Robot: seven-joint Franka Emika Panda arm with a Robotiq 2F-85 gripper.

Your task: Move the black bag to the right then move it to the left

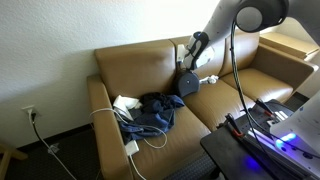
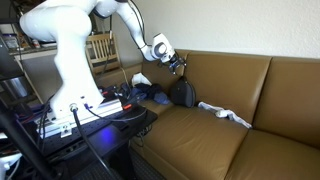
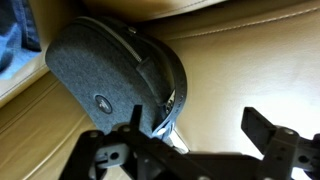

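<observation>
I will lower my open gripper next onto the bag's dark rim (image 2: 184, 81) (image 3: 180, 93) beside its zipper, because that narrow rim runs between my spread fingers and has bare leather beyond it.
The black bag (image 1: 188, 83) is a rounded dark grey pouch with a zipper. It stands on the brown couch seat against the backrest, and shows in both exterior views (image 2: 182, 93). In the wrist view the bag (image 3: 105, 75) fills the upper left. My gripper (image 1: 191, 62) hangs just above the bag, also seen in an exterior view (image 2: 177, 66). In the wrist view the gripper (image 3: 195, 125) is open. Its left finger is at the bag's zipper edge and its right finger is over bare leather. Nothing is held.
The brown leather couch (image 1: 235, 90) has a pile of blue clothes (image 1: 155, 112) and white cables (image 1: 125, 103) on one seat. A white cloth (image 2: 226, 114) lies beside the bag. A dark table with equipment (image 1: 262, 135) stands in front of the couch.
</observation>
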